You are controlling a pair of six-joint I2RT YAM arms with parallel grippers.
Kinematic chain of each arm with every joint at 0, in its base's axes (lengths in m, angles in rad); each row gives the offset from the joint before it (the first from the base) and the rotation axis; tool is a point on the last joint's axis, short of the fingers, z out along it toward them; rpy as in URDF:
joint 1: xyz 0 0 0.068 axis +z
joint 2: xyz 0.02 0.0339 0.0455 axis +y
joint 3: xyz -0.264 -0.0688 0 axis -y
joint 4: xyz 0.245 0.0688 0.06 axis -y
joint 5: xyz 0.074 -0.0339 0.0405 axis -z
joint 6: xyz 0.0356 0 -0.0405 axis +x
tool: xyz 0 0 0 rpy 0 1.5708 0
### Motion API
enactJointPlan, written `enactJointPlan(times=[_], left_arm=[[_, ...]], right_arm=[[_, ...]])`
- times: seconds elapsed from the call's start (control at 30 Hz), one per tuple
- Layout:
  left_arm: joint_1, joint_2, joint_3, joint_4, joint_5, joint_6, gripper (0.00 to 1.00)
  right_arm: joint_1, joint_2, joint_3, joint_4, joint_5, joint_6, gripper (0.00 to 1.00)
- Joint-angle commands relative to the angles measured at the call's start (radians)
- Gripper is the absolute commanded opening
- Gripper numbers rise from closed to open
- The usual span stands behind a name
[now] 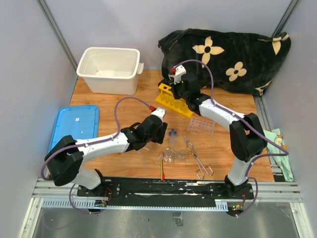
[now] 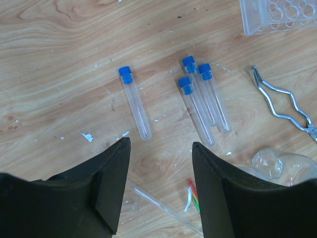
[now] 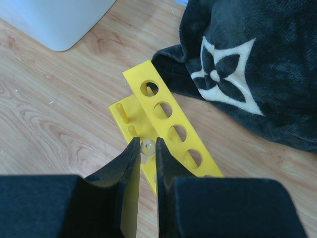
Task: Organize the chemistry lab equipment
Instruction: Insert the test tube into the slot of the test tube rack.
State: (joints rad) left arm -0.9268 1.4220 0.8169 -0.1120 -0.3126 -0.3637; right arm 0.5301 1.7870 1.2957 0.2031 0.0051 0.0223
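The right gripper lowers the clear tube a little over the yellow rack's peg row (image 1: 172, 102) (image 3: 145, 150) next, then releases it.
My right gripper (image 3: 146, 142) is shut on a clear tube (image 3: 147, 148), seen end-on, held over the near edge of the yellow holed tube rack (image 3: 174, 120), which also shows in the top view (image 1: 173, 102). My left gripper (image 2: 161, 144) hangs open above bare wood, with nothing between its fingers. Just beyond it lie one blue-capped tube (image 2: 134, 103) and three more side by side (image 2: 203, 99). A thin glass rod (image 2: 161, 204) and the red-tipped stick (image 2: 193, 191) lie under the jaws. Metal tongs (image 2: 285, 106), small beakers (image 1: 170, 156) and the clear plastic rack (image 1: 202, 125) sit to the right.
A white tub (image 1: 108, 69) stands at the back left, and a blue tray (image 1: 74, 125) lies at the left edge. The black flowered cloth (image 1: 233, 57) is bunched at the back right, right behind the yellow rack.
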Motion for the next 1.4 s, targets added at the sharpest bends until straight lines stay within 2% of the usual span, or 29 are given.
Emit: enactJointPlan(times=[0.0, 0.93, 1.13, 1.37], left_arm=[[-0.007, 0.005, 0.019, 0.029, -0.003, 0.007, 0.57], [-0.007, 0.03, 0.015, 0.039, -0.007, 0.026, 0.56], [-0.007, 0.035, 0.013, 0.042, -0.006, 0.028, 0.56], [-0.007, 0.043, 0.013, 0.038, -0.008, 0.024, 0.56]], right_arm=[[-0.007, -0.026, 0.012, 0.032, 0.012, -0.01, 0.01], [-0.007, 0.08, 0.044, 0.042, -0.008, -0.013, 0.01], [-0.007, 0.077, 0.036, 0.045, -0.014, -0.013, 0.19], [-0.007, 0.051, 0.034, 0.036, -0.017, -0.011, 0.28]])
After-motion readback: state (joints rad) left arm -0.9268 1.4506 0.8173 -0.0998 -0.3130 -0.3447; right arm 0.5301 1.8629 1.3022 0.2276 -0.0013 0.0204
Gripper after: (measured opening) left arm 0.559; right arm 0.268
